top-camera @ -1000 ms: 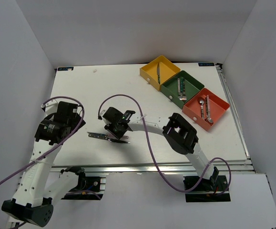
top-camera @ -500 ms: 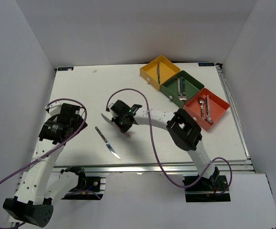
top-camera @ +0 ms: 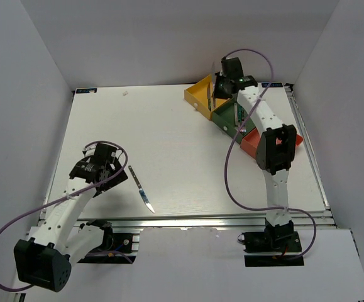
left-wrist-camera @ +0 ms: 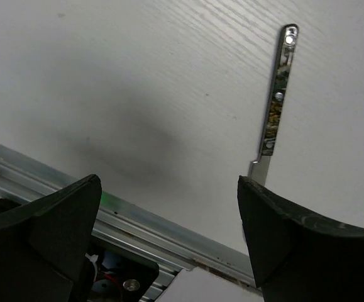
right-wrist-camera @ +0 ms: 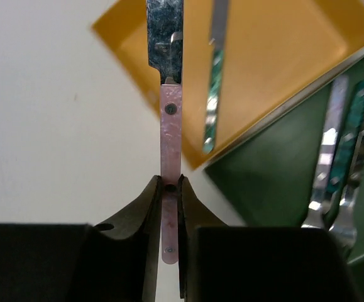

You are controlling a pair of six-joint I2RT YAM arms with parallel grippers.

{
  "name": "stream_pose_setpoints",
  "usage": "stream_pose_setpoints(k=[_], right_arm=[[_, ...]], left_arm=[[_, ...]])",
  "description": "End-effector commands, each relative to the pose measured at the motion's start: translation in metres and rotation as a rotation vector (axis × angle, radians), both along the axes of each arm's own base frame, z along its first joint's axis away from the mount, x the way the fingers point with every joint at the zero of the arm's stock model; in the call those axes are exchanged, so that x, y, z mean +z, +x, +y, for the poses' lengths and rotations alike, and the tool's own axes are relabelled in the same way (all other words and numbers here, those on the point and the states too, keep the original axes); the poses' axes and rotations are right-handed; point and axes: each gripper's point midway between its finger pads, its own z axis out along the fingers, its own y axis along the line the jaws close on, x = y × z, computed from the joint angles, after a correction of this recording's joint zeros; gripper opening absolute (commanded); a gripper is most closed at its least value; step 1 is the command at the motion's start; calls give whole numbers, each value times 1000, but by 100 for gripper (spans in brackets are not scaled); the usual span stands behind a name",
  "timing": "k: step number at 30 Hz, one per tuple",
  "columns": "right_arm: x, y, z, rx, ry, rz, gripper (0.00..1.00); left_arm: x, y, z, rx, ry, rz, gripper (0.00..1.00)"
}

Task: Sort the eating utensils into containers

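The yellow tray (top-camera: pixel 211 101) already holds a knife, so next I need to move my right gripper down into it, beside the teal-handled knife, and let go of the pink-handled knife.
My right gripper (top-camera: pixel 217 90) is shut on a pink-handled knife (right-wrist-camera: pixel 171 119) and holds it over the near-left edge of the yellow tray (right-wrist-camera: pixel 276 56), blade pointing into the tray. A teal-handled knife (right-wrist-camera: pixel 213 94) lies in that tray. The dark green tray (right-wrist-camera: pixel 276 182) holds forks (right-wrist-camera: pixel 332 151). The yellow tray (top-camera: pixel 197 94), green tray (top-camera: pixel 256 107) and red-orange tray (top-camera: pixel 249 139) stand in a diagonal row at the back right. One knife (top-camera: pixel 139 187) lies on the table near the front. My left gripper (top-camera: pixel 110 173) is open just left of it; its patterned handle shows in the left wrist view (left-wrist-camera: pixel 276 100).
My right arm (top-camera: pixel 273 148) stretches over the red-orange tray and hides most of it. The metal rail (left-wrist-camera: pixel 137 220) of the table's front edge lies just under my left gripper (left-wrist-camera: pixel 169 226). White walls enclose the table on three sides.
My right arm swung from the table's middle to the yellow tray, carrying the pink-handled knife. My left gripper moved right, toward the knife left on the table.
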Motion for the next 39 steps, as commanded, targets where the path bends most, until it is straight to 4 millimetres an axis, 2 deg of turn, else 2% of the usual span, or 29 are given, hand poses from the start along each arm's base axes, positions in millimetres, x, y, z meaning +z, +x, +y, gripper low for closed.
stream_pose_setpoints(k=[1,2,3,6,12,17,21,23,27,33,34,36,37,39], right_arm=[[-21,24,-13,-62,23,40,0],[-16,35,-17,-64,35,9,0],[-28,44,-26,-77,39,17,0],[-33,61,-36,-75,50,-23,0],[-22,71,-28,-32,103,-80,0],[-27,72,-22,-38,148,-63,0],[-13,75,-20,-54,204,-91,0],[-6,82,-20,-62,227,-116,0],[-17,96,-25,-85,242,-120,0],[-26,103,-28,-93,245,-136,1],[-28,105,-30,-98,242,-136,11],[-32,106,-29,-89,247,-132,21],[-29,107,-28,-81,253,-138,37],[-28,108,-25,-70,257,-140,56]], left_arm=[[7,24,-22,-79,-91,-82,98],[11,29,-25,-87,-101,-93,98],[11,31,-30,-106,-119,-91,98],[10,36,-38,-143,-140,-69,98],[16,49,-42,-175,-136,-88,98],[9,53,-48,-197,-153,-55,98],[8,56,-47,-201,-142,-53,98],[8,56,-46,-201,-138,-52,98],[4,53,-46,-202,-136,-41,98],[7,55,-45,-202,-127,-40,98],[7,55,-45,-203,-128,-39,98],[5,56,-46,-203,-132,-33,98],[4,56,-47,-205,-138,-33,98],[2,57,-50,-207,-149,-30,98]])
